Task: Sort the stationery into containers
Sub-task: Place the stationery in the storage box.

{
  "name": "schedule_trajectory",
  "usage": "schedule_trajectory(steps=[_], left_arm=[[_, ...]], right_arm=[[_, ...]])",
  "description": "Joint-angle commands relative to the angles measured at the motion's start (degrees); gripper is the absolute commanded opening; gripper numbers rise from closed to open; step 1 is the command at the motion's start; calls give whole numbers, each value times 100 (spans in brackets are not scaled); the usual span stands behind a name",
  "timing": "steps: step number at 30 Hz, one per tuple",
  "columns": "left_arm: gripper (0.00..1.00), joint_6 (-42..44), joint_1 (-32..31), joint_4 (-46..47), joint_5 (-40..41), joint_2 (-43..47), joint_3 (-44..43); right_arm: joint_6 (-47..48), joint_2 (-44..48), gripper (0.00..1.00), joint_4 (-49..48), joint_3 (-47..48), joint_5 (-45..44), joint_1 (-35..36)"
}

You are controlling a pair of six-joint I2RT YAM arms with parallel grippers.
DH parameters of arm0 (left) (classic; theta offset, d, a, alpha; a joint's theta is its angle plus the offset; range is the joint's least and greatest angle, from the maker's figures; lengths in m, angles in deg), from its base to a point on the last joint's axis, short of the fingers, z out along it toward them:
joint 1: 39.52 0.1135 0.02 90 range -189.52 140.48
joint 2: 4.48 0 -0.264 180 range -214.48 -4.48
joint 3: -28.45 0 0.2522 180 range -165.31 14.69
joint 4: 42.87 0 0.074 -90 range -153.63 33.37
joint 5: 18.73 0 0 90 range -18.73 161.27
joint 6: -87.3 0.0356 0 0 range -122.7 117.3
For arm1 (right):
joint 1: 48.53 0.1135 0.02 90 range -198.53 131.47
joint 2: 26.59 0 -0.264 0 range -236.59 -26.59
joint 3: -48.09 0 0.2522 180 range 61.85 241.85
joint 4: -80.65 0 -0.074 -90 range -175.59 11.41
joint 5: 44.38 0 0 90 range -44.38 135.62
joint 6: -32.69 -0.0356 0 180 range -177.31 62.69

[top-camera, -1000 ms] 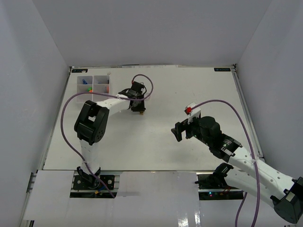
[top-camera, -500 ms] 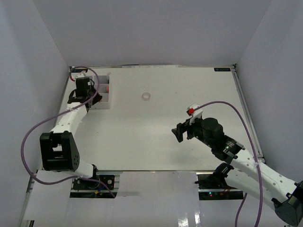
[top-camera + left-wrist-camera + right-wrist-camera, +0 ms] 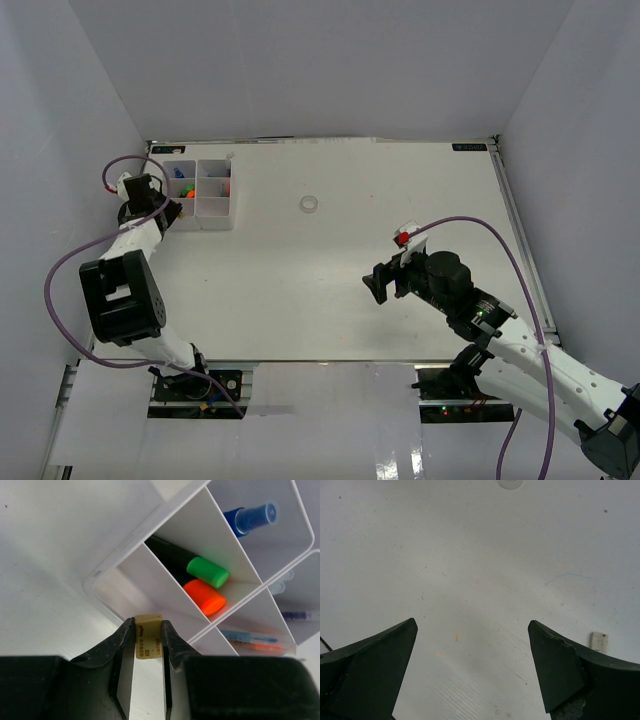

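Observation:
The empty section beside the highlighters lies outward past the tray's near rim, so the left gripper should next shift outward over the middle of that section and release the eraser.
My left gripper (image 3: 148, 645) is shut on a small cream eraser block (image 3: 148, 636) with dark print, held just off the near corner of the translucent white organiser tray (image 3: 95, 577). In the top view this gripper (image 3: 166, 211) is at the left side of the tray (image 3: 215, 211). The tray holds a green-capped highlighter (image 3: 207, 571), an orange-capped highlighter (image 3: 204, 596), a blue-capped glue bottle (image 3: 250, 517) and pens (image 3: 252, 640). The tape ring (image 3: 310, 204) lies on the table and shows at the top of the right wrist view (image 3: 510, 483). My right gripper (image 3: 382, 283) is open and empty (image 3: 472, 665).
The side wall stands close to the left of the tray and left arm. A small white rectangular piece (image 3: 599, 641) lies on the table by my right gripper's right finger. The purple cable loops beside each arm.
My left arm has swung from the middle of the table to the tray's left side, carrying the small block. The tape ring is now uncovered. The right arm has hardly moved.

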Motion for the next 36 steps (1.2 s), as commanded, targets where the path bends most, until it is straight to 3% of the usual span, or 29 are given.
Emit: schedule_trajectory(steps=[1,10,23,27,34,36], left_arm=[[19,-228,114,415,-134,-51,-247],[31,-456,352,819,-370,-342,-203],[61,-483,378,670,-547,-307,-247],[69,-282,387,240,-608,-44,-326],[98,483,378,-322,-1450,887,-28],[98,773,387,-463,-1767,1203,86]], right_arm=[[33,48,98,-180,-1,44,-26],[42,-22,98,-171,-9,27,-26],[-11,-84,98,-180,-1,-236,-26],[-107,-101,98,-171,-9,-569,-26],[-713,-435,97,241,78,-1599,-245],[-854,-479,97,303,26,-1721,-543]])
